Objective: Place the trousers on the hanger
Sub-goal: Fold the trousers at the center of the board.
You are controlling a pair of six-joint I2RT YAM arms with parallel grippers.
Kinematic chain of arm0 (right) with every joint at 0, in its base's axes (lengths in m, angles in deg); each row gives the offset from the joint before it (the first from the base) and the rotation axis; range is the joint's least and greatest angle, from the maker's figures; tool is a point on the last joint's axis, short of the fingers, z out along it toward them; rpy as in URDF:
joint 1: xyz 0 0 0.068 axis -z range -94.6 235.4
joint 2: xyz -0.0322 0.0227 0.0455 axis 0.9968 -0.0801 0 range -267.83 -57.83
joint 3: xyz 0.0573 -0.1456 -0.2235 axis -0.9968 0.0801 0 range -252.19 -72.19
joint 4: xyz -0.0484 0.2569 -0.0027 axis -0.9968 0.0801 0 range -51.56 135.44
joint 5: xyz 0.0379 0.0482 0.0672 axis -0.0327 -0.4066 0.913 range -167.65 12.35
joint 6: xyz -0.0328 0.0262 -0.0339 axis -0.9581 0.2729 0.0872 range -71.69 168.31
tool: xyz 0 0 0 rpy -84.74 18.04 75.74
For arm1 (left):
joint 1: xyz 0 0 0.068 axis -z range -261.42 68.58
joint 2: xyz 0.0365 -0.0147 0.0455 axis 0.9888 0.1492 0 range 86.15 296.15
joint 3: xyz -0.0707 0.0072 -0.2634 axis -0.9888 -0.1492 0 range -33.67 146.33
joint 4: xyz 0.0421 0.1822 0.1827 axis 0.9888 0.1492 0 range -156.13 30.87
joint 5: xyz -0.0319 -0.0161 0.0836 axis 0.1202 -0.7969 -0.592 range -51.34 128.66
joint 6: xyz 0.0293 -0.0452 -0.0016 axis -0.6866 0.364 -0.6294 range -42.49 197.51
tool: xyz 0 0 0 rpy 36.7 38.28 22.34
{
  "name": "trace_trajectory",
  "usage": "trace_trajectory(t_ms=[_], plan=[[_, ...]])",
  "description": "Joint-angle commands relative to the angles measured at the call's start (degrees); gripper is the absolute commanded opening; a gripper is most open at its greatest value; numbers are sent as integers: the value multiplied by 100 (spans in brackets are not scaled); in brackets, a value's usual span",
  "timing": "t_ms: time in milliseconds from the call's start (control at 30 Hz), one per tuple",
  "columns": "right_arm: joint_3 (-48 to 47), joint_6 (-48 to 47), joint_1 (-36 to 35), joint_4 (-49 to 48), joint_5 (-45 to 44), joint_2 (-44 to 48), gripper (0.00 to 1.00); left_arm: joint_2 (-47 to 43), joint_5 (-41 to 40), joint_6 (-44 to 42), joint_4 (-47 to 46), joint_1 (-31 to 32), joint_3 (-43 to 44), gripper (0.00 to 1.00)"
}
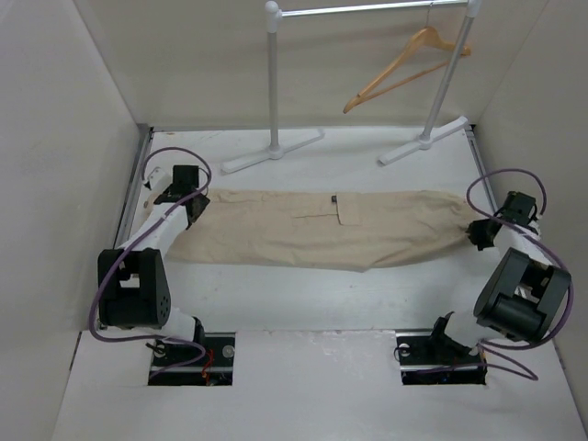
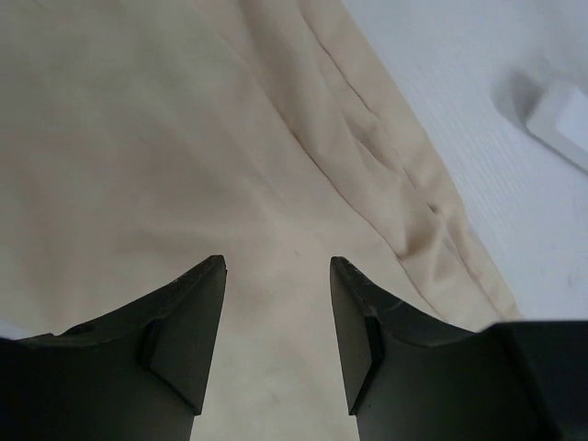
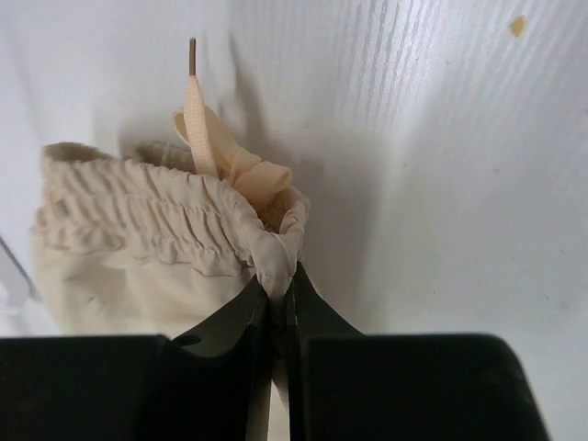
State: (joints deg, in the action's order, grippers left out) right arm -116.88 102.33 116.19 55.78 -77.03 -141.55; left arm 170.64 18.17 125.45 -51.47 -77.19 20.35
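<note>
My right gripper carries the waistband up and across over the trousers (image 1: pixel 322 225) toward the left gripper's end next, then releases it, because they still lie stretched out at full length.
The beige trousers (image 1: pixel 322 225) lie flat across the table from left to right, cargo pocket facing up. My left gripper (image 1: pixel 188 197) sits over their left end; in the left wrist view it (image 2: pixel 277 266) is open, with flat fabric (image 2: pixel 184 138) between and under the fingers. My right gripper (image 1: pixel 478 234) is at the right end, shut on the gathered elastic waistband (image 3: pixel 138 220) at its corner (image 3: pixel 280 285), beside the drawstring bow (image 3: pixel 207 129). The wooden hanger (image 1: pixel 404 69) hangs tilted on the rack's top rail at the back right.
The white garment rack (image 1: pixel 274 73) stands at the back, its two feet (image 1: pixel 271 152) (image 1: pixel 427 142) on the table just behind the trousers. One foot (image 2: pixel 560 119) shows in the left wrist view. White walls enclose the table on three sides.
</note>
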Motion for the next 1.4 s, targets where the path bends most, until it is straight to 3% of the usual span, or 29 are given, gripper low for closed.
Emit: trace_trajectory(t_ms=[0, 267, 433, 633, 900, 1100, 1267, 1367], plan=[[-566, -137, 116, 303, -562, 724, 9, 33, -227, 92, -94, -505, -76, 46], [-1999, -409, 38, 876, -792, 1235, 10, -125, -473, -22, 55, -1043, -277, 46], [-2255, -831, -374, 937, -765, 1551, 9, -450, -429, 13, 309, -544, -866, 45], [-2755, -1446, -1902, 1209, -1143, 1780, 10, -1495, -333, -13, 924, -199, -885, 46], [-4126, -1254, -4170, 1755, -1749, 1298, 11, -2208, 168, -110, 1443, -313, -103, 46], [-5654, -788, -6314, 1992, -2224, -124, 12, -2042, 555, -40, 1426, -769, 968, 47], [-7007, -524, -7598, 1992, -2172, -1618, 14, -2199, 599, 39, 1496, -1086, 1365, 47], [-7694, -428, -8135, 1957, -2067, -2489, 24, -2375, 634, 66, 1654, -1297, 1375, 47]])
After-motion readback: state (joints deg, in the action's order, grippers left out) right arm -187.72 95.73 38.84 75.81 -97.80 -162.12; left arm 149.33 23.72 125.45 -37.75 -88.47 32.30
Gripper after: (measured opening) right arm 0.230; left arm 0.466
